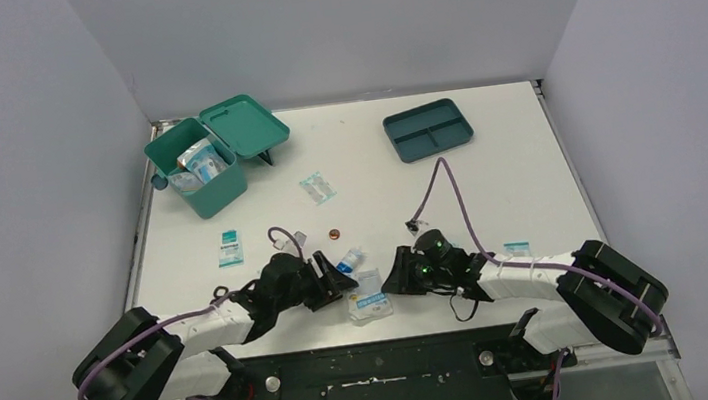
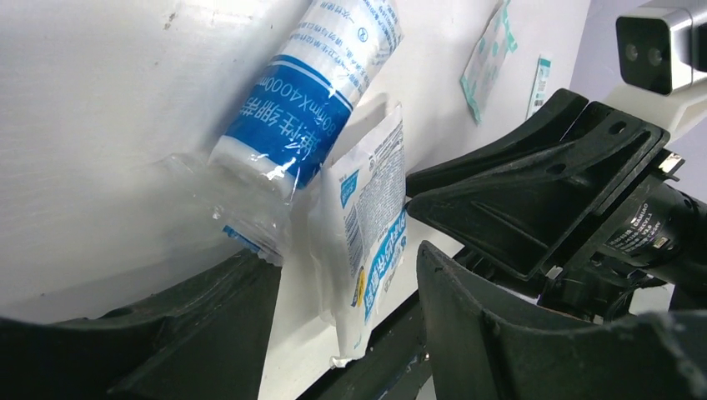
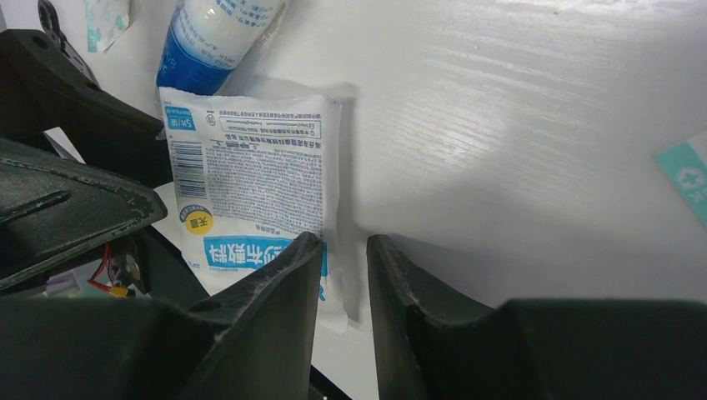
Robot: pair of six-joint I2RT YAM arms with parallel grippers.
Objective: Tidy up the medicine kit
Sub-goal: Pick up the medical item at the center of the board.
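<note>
I will move my left gripper a little toward my right gripper next and close it on the pouch's edge, because the white pouch stands edge-on.
The teal medicine kit stands open at the far left with its lid tipped back and soft packets inside. A white pouch with blue print lies near the front edge, and a blue-and-white bandage roll lies just behind it. My left gripper is open at the pouch's left side; in the left wrist view the pouch sits between its fingers, with the roll beyond. My right gripper is at the pouch's right edge. In the right wrist view its fingers stand a narrow gap apart at the pouch corner.
A dark blue-teal divided tray sits at the far right. Flat packets lie loose on the table. A small brown item lies mid-table. The table's front edge is right below both grippers.
</note>
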